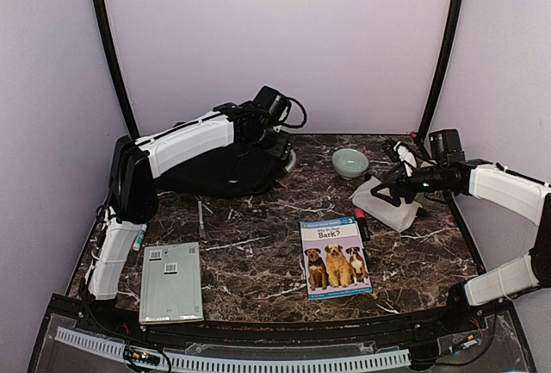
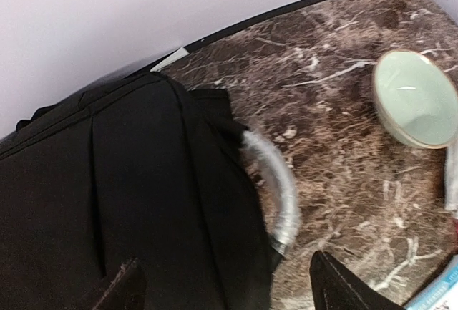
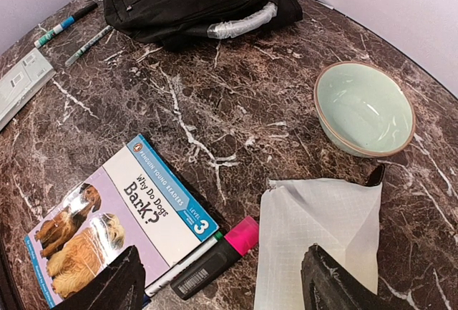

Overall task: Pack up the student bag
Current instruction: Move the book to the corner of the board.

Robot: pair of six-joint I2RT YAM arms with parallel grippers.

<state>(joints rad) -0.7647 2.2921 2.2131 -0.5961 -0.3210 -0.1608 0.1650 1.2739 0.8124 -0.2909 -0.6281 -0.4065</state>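
The bag's edge (image 1: 276, 168) by the grey looped handle is below my open fingers. I will next move my left gripper straight down onto the fabric (image 2: 240, 217) beside that handle.
The student bag (image 1: 215, 173) is a black fabric backpack lying flat at the back left of the marble table. Its grey looped handle (image 2: 278, 185) sticks out at the right end. My left gripper (image 1: 277, 145) hovers over that end, open. In the left wrist view the left gripper (image 2: 229, 292) has one finger above the bag (image 2: 129, 202) and the other above bare marble, holding nothing. My right gripper (image 1: 392, 175) is open above a translucent white pouch (image 1: 383, 202). In the right wrist view the right gripper (image 3: 222, 292) straddles the pouch (image 3: 322, 238) and a pink-capped highlighter (image 3: 215, 256).
A pale green bowl (image 1: 350, 163) stands between the bag and the pouch. A dog book (image 1: 334, 257) lies front centre, with a marker tucked along its edge. A grey flat case (image 1: 170, 280) lies front left, with pens (image 1: 201, 216) near it. Walls close in on three sides.
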